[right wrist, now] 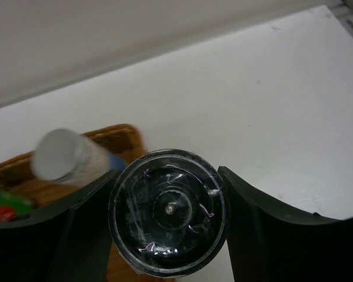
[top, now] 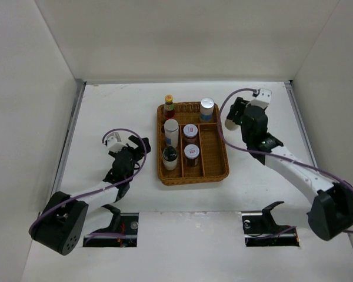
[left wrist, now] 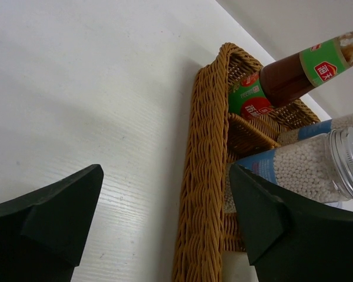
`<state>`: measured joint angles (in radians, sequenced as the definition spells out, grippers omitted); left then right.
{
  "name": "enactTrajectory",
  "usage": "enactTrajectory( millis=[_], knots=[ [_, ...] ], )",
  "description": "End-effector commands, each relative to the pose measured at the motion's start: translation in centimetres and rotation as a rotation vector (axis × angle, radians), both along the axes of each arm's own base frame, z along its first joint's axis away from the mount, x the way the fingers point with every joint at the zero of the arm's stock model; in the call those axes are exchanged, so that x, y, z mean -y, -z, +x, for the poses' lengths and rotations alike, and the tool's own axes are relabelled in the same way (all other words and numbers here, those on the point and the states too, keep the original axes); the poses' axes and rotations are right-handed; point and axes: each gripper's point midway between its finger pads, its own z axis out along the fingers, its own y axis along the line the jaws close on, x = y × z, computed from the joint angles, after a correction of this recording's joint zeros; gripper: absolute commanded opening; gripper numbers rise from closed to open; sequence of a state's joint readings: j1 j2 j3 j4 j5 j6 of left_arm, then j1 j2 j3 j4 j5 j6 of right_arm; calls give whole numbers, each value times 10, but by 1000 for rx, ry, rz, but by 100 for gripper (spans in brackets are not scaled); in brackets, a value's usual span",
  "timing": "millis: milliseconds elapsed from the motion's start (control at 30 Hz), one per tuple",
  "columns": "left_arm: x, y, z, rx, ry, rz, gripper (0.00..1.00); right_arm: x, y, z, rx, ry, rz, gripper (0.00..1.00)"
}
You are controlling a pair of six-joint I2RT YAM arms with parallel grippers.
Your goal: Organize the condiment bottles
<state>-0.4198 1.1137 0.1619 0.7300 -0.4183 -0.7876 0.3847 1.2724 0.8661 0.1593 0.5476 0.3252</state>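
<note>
Next, my right gripper moves to the left in the top view toward the tray's empty section beside the jars and down into that section's far end point(top: 209, 135) to release.
The wicker tray point(top: 223, 154) holds the sauce bottle with a yellow cap point(top: 169, 107), a silver-lidded cylinder point(top: 207, 108), a white cylinder point(top: 171, 132), a black-capped bottle point(top: 170, 157) and two white-topped jars point(top: 190, 132). My right gripper point(top: 231, 120) is shut on another black-capped white bottle point(right wrist: 167, 218), held just beyond the tray's far right corner. My left gripper point(top: 142, 144) is open and empty, close to the tray's left wall. In the left wrist view the gripper point(left wrist: 166, 170) faces that wall point(left wrist: 206, 176), with the sauce bottle point(left wrist: 294, 73) and a silver-lidded cylinder point(left wrist: 317, 167) behind.
White walls close in the table on the left, back and right. The right wrist view shows a silver-lidded cylinder point(right wrist: 62, 155) in the tray's corner point(right wrist: 120, 136), left of the held bottle. Two dark slots lie at the near edge point(top: 112, 229).
</note>
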Motion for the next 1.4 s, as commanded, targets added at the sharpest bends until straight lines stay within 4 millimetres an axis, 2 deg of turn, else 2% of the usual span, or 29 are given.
enactTrajectory(
  millis=[0,33,133,300,400,533,633,700,767,867,900,1000,1067,1167,1267,1367],
  knots=[
    [0,-22,9,67,-21,-30,92,-29,-38,-16,125,-71,46,52],
    [-2,-21,11,65,-33,-27,98,-43,-42,-21,131,-113,49,52],
    [-4,-18,11,54,-42,-19,100,-84,-42,-30,122,-231,43,53],
    [-13,-17,13,49,-76,-8,100,-119,-27,-22,105,-314,42,53],
    [-10,-18,12,50,-58,-13,100,-137,-8,-13,79,-365,42,54],
    [-10,-16,14,42,-63,-9,100,-149,9,-1,81,-371,25,55],
    [-10,-15,16,36,-63,-7,100,-150,19,7,89,-352,22,55],
    [-10,-11,18,21,-66,0,100,-151,28,10,86,-342,17,59],
    [-9,-3,20,-13,-63,12,100,-151,37,12,72,-343,-3,67],
    [-14,2,22,-54,-90,34,100,-148,39,9,59,-327,-24,89],
    [-17,2,23,-63,-109,44,100,-145,37,7,58,-316,-24,100],
    [-17,4,22,-95,-119,66,100,-128,25,-1,72,-260,-27,100],
    [-16,4,23,-109,-127,77,100,-114,9,-13,113,-218,-7,100],
    [-14,3,26,-127,-121,83,100,-86,0,-32,165,-112,81,100],
    [-5,3,25,-129,-96,84,100,-51,13,-47,180,-13,177,100],
    [-1,1,28,-132,-88,89,100,-14,41,-62,181,79,300,100]
  ],
)
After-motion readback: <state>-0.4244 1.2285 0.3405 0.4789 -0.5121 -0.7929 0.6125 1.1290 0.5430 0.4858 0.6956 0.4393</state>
